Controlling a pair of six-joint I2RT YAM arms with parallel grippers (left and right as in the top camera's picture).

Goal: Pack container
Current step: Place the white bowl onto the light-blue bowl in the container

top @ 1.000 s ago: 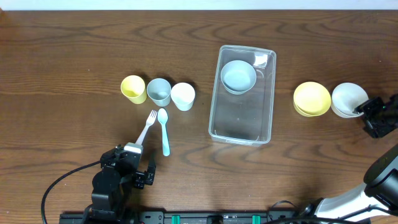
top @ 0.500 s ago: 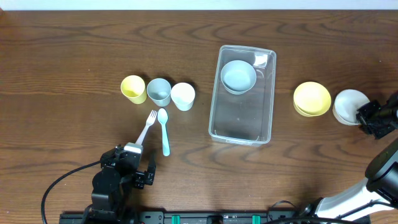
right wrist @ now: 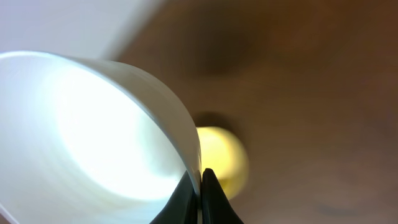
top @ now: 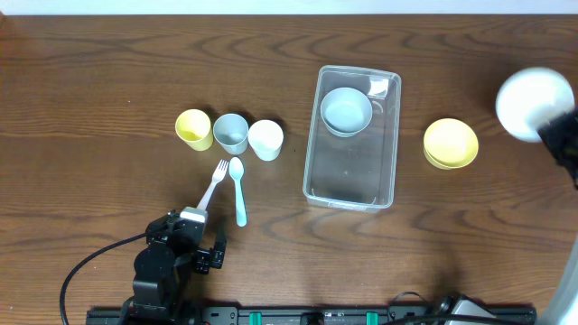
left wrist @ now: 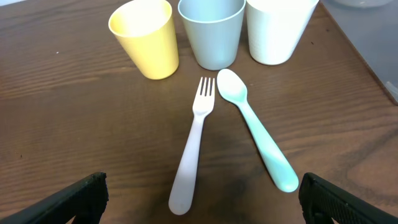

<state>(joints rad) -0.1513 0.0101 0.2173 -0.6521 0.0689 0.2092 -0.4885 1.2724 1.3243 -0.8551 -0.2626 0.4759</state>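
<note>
The container's grey bowl is empty, so the robot's right gripper will carry the white bowl past the yellow bowl next, then down onto the grey bowl.
The clear container (top: 352,176) lies mid-table with a grey bowl (top: 346,110) in its far end. My right gripper (right wrist: 200,180) is shut on the rim of a white bowl (right wrist: 93,130), which is lifted off the table at the far right edge (top: 535,103). A yellow bowl (top: 452,143) rests on the table between the container and that bowl, and shows small below the white one (right wrist: 221,158). My left gripper (left wrist: 202,196) stands open near the front, just short of a white fork (left wrist: 193,149) and a teal spoon (left wrist: 258,140).
A yellow cup (top: 193,129), a grey cup (top: 231,133) and a white cup (top: 265,140) stand in a row left of the container, behind the fork (top: 213,183) and spoon (top: 238,190). The left arm's base (top: 167,266) sits at the front edge.
The right gripper has shut on the white bowl's rim and lifted it up and away from beside the yellow bowl. The left arm has stayed still.
</note>
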